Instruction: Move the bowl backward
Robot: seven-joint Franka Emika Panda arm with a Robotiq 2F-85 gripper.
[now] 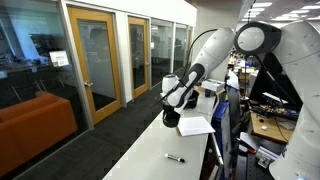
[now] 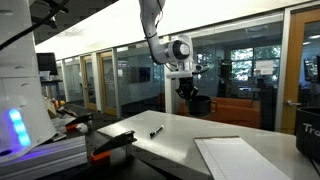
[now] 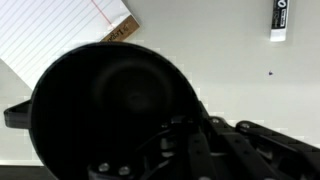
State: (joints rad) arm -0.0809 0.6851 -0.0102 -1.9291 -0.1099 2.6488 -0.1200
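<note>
The bowl [image 1: 170, 117] still hangs in the air, so next I need to lower my gripper to the bare white table below, beside the notepad, and release it.
The black bowl [image 3: 105, 105] fills the left of the wrist view, close under the camera. My gripper [image 3: 185, 135] is shut on its rim, with one finger inside and one outside. In both exterior views the gripper [image 1: 173, 100] [image 2: 186, 88] points down and holds the bowl in the air above the white table [image 1: 150, 160] [image 2: 180, 140].
A lined notepad [image 3: 60, 40] [image 1: 195, 126] [image 2: 240, 158] lies beside the bowl. A black marker [image 3: 280, 18] [image 1: 174, 158] [image 2: 157, 130] lies further off on the table. A black object [image 2: 310, 135] stands at the table's edge, and cluttered equipment [image 2: 90, 145] lies along one side.
</note>
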